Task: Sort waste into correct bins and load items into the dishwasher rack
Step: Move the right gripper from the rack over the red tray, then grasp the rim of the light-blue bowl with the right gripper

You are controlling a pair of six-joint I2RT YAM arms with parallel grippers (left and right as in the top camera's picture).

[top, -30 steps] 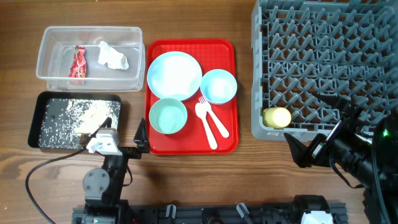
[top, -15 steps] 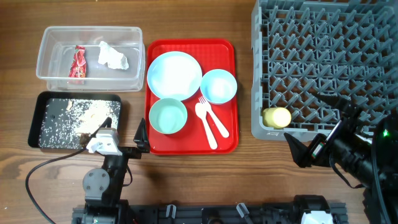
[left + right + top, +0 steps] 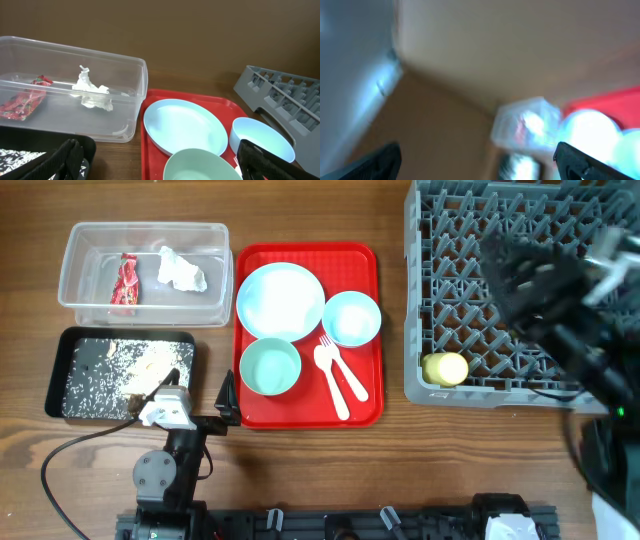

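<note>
My right gripper swings from the rack [image 3: 470, 220] toward the red tray [image 3: 365, 260] next, then tilts down onto the blue bowl's rim on the rack side, free of the plate.
The red wrapper [image 3: 125, 280] and white napkin [image 3: 181, 270] lie in the clear tub [image 3: 90, 242]. Food scraps [image 3: 135, 365] lie in the black tray [image 3: 60, 375]. The blue plate [image 3: 281, 300], blue bowl [image 3: 351, 318], green bowl [image 3: 270, 367], fork [image 3: 330, 350] and spoon [image 3: 332, 380] sit on the red tray [image 3: 365, 260]. The yellow cup [image 3: 445, 368] lies in the grey rack [image 3: 470, 220]. My left gripper [image 3: 197, 395] is open and empty at the tray's front left. In the left wrist view the gripper [image 3: 160, 165] faces the green bowl [image 3: 200, 162]. My right gripper [image 3: 510, 270], blurred, is over the rack; it is open and empty in the right wrist view [image 3: 477, 160].
The right wrist view is heavily blurred; the tub [image 3: 525, 122] and plate [image 3: 590, 127] show only as smears. In the left wrist view I see the tub [image 3: 125, 65], napkin [image 3: 92, 92], wrapper [image 3: 22, 100], plate [image 3: 182, 125], blue bowl [image 3: 260, 135] and a rack corner [image 3: 280, 92].
My right arm has swung from the table's front right corner up over the rack and is blurred with motion. The left arm and all objects have not moved.
</note>
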